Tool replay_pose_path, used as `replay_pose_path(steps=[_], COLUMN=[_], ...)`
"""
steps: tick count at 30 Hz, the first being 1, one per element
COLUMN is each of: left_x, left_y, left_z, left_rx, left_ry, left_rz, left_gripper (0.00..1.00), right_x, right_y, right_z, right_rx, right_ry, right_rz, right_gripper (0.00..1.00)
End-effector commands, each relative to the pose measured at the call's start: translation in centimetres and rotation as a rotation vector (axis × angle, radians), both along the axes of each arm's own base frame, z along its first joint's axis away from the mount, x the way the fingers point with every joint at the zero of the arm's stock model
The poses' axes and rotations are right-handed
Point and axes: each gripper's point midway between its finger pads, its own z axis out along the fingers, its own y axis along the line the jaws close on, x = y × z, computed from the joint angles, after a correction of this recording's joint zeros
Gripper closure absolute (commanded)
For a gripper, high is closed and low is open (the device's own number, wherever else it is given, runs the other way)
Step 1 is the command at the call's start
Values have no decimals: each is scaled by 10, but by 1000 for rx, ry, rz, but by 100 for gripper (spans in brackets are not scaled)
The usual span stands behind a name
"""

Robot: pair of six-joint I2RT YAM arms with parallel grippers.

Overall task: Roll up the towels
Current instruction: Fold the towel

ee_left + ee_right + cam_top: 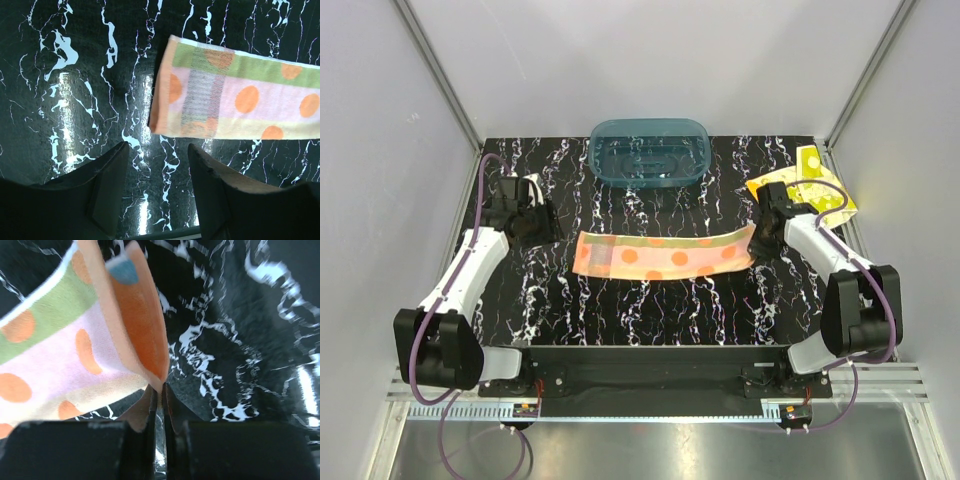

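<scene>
My right gripper has the grey-banded end of the dotted towel to its left in the top view, so next I need to sweep it along the towel and let go of the towel's corner over that end.
The dotted towel (665, 255), striped pink, green and yellow with big orange dots, lies flat as a long strip across the table's middle. My right gripper (758, 243) is shut on its right end; in the right wrist view that corner (142, 330) is lifted and pinched between the jaws (159, 390). My left gripper (535, 222) is open and empty, left of the strip's left end (200, 95), with bare table between its fingers (159, 150). The bright yellow towel (820, 185) lies crumpled at the far right, partly behind the right arm.
A teal translucent tub (648, 150) stands at the back centre. The black marbled table (650, 310) is walled by a white enclosure on three sides. The arm bases sit at the near edge.
</scene>
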Motion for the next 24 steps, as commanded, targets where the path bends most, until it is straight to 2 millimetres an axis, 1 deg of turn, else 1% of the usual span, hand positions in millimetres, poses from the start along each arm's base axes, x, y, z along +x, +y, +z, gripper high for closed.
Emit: replay_pose_path(steps=[1,3,4,5,6,8,9,11,12,14,15,16,18,19,21,22,23,24], left_x=[-4,-10,-14,-17,-21,-26,-29,-30,-29,-28,-26,-26,-26,-27,-27,-27,-28,-28], left_y=[-4,-2,-1,0,2,6,11,12,11,10,11,12,13,13,15,17,17,19], left_z=[10,9,9,14,10,10,7,7,9,11,12,13,15,17,18,19,20,21], left_rx=[-19,-12,-9,-8,3,19,40,43,41,38,45,49,52,53,61,67,69,73], left_ry=[-30,-18,-14,-34,-28,-42,-52,-62,-62,-70,-72,-76,-83,-88,-93,-97,-102,-105], left_rz=[-15,-9,-7,-5,1,6,18,20,17,10,13,15,20,21,30,34,39,45], left_gripper=[44,45,45,45,45,45,44,44,44,44,45,45,45,45,45,45,45,45], right_x=[5,5,12,12,17,20,22,26,27,29,34,31,31,32,35,35,31,34], right_y=[-17,-5,3,16,25,43,59,74,91,110,121,137,155,176,198,207,219,230], right_z=[29,36,43,46,51,55,60,65,70,76,82,85,91,97,102,104,105,106], right_rx=[-140,-168,-171,-190,-196,-204,-216,-221,-221,-210,-206,-198,-195,-183,-170,-166,-163,-159], right_ry=[-15,-20,-39,-50,-55,-63,-69,-80,-88,-106,-119,-127,-134,-151,-155,-158,-160,-161], right_rz=[42,81,95,130,150,194,236,267,303,337,348,388,427,466,507,524,557,570], right_gripper=[100,100,100,100,100,100,100,100,100,100,100,100,100,100,100,100,100,100])
